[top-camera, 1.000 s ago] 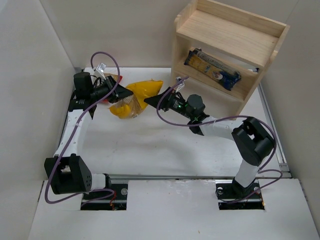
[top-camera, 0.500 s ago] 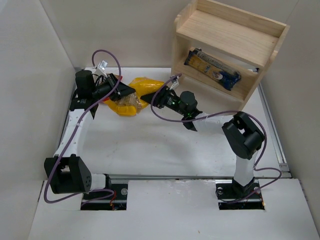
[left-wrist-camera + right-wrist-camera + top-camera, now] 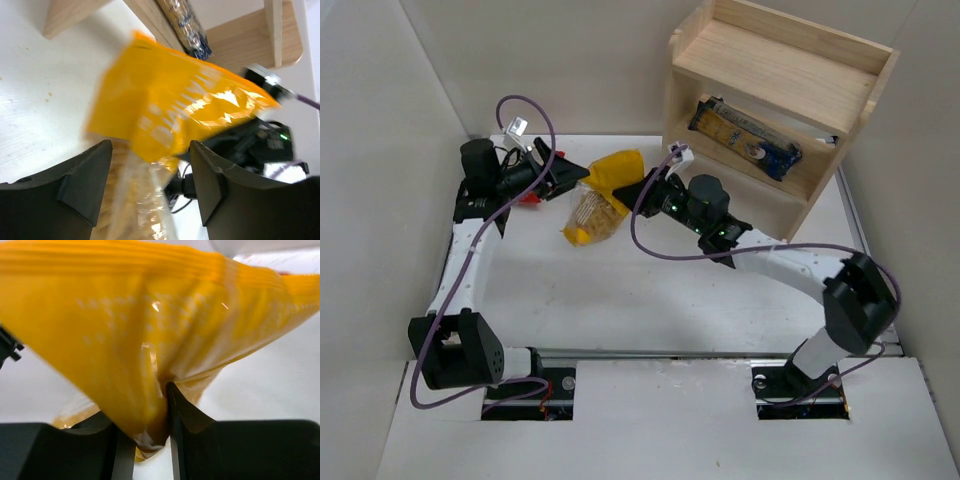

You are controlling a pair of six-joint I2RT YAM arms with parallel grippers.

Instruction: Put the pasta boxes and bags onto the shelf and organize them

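Note:
The yellow pasta bag (image 3: 603, 190) goes up and toward the right in the top view in my right gripper next, onto the shelf's top level (image 3: 785, 62), bare for its release.
The yellow pasta bag (image 3: 603, 190) hangs tilted over the table's far middle, its clear window (image 3: 586, 222) low. My right gripper (image 3: 632, 190) is shut on its upper edge; in the right wrist view the bag (image 3: 150, 325) is pinched between the fingers (image 3: 190, 425). My left gripper (image 3: 568, 176) stands open just left of the bag. In the left wrist view the bag (image 3: 180, 105) fills the space ahead of the parted fingers (image 3: 85, 180). A blue pasta box (image 3: 748, 138) lies on the lower tier of the wooden shelf (image 3: 790, 75). A red-edged bag (image 3: 528, 197) peeks out under the left wrist.
The shelf stands at the far right against the back wall, its top tier bare. White walls close in the table on the left, back and right. A metal rail (image 3: 865, 250) runs along the table's right edge.
My left gripper has opened, let go of the yellow bag and risen slightly. My right gripper has closed on the bag's upper edge and raised it towards the right.

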